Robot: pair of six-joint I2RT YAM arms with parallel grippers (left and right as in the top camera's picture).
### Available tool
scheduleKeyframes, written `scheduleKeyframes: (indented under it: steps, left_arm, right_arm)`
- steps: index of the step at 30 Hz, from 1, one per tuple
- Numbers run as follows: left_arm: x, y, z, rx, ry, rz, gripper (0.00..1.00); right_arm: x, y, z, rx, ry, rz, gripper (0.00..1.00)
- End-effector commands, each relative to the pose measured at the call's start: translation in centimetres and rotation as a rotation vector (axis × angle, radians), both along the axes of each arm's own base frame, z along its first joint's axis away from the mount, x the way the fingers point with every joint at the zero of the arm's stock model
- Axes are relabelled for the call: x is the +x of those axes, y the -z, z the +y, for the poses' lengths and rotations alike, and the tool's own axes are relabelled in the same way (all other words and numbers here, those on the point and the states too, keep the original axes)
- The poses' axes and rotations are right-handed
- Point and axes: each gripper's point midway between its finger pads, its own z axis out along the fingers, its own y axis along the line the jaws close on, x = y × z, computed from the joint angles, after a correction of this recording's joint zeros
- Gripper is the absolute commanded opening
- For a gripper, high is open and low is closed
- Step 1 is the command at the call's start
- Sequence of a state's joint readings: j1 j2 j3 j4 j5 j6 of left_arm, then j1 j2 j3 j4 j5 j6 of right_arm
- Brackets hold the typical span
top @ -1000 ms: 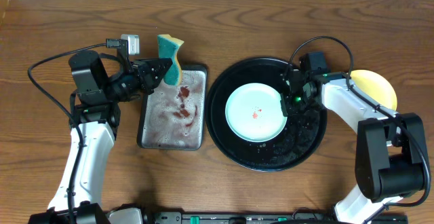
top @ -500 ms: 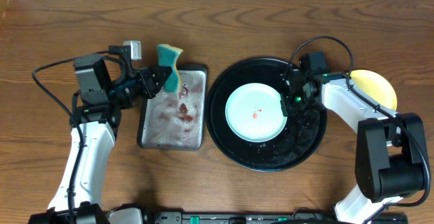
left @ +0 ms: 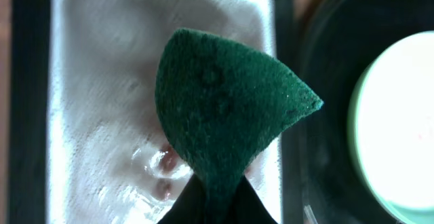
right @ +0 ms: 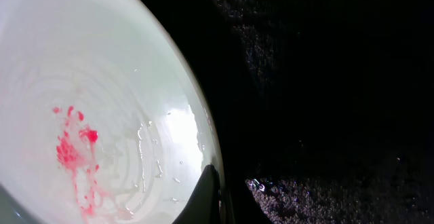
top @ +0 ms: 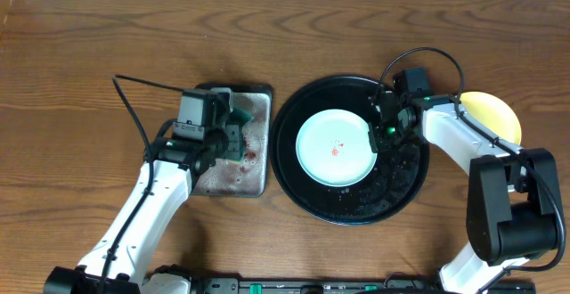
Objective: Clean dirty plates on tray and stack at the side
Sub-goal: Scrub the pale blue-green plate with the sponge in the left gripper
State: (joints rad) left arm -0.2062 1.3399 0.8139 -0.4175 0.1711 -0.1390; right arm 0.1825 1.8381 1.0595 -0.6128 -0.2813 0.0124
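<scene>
The smeared plate gets a wipe from my left gripper next, then the sponge goes down for release on the grey metal tray's bottom below it.
A pale light-blue plate with a red sauce smear lies in the round black tray. It also shows in the right wrist view and at the right edge of the left wrist view. My right gripper is shut on the plate's right rim. My left gripper is shut on a green sponge and holds it over the grey metal tray. A yellow plate lies on the table right of the black tray, partly hidden by my right arm.
The grey metal tray holds soapy water with red streaks and sits just left of the black tray. The black tray's floor is wet and speckled.
My left arm has swung in and down over the grey tray, bringing the sponge from the tray's back edge to above its middle. The right arm and plate have not moved.
</scene>
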Motion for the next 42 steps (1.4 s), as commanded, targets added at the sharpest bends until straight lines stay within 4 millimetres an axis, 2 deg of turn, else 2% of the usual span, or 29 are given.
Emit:
scheduleKeyframes:
  steps: [1,5,7,9,13,17,24,28,32,37,39,42]
  left_arm:
    - [0.9,-1.5,1.6,0.064,-0.101,0.003,0.07]
    - [1.0,-3.3,1.0,0.082,-0.087,0.095,0.07]
    - [1.3,-4.0,0.1,0.086,-0.064,0.127,0.07]
    - [1.7,-4.6,-1.9,0.051,-0.013,0.142,0.07]
    - [2.2,-5.1,-7.6,-0.048,0.130,0.117,0.07]
    - [2.5,-4.1,-12.3,-0.103,0.149,0.105,0.07]
    - [1.3,-0.2,-20.9,-0.170,0.223,0.125,0.07]
    - [0.5,1.9,-23.7,-0.200,0.212,0.157,0.07]
    - [-0.1,4.0,-25.0,-0.209,0.183,0.199,0.07]
    - [-0.9,7.0,-25.0,-0.178,0.158,0.261,0.07]
    - [-1.1,8.3,-24.2,-0.138,0.144,0.285,0.07]
    - [-0.7,9.6,-20.9,-0.005,0.066,0.288,0.08]
  right_arm:
    - [-0.6,0.5,-0.4,-0.026,-0.004,0.015,0.01]
    - [-0.6,0.5,-0.4,-0.026,-0.004,0.016,0.01]
    - [-0.6,0.5,-0.4,-0.027,-0.004,0.018,0.01]
    - [-0.7,0.5,-0.4,-0.027,-0.004,0.020,0.01]
    - [-0.8,0.5,-0.4,-0.028,-0.004,0.024,0.01]
    - [-0.8,0.5,-0.4,-0.028,-0.004,0.024,0.01]
    - [-0.9,0.6,-0.4,-0.028,-0.006,0.028,0.01]
    - [-1.0,0.6,-0.4,-0.029,-0.006,0.032,0.01]
    - [-1.0,0.6,-0.4,-0.029,-0.006,0.032,0.01]
    - [-1.0,0.6,-0.4,-0.029,-0.006,0.033,0.01]
    - [-1.1,0.6,-0.4,-0.030,-0.006,0.035,0.01]
    - [-1.1,0.6,-0.4,-0.030,-0.007,0.035,0.01]
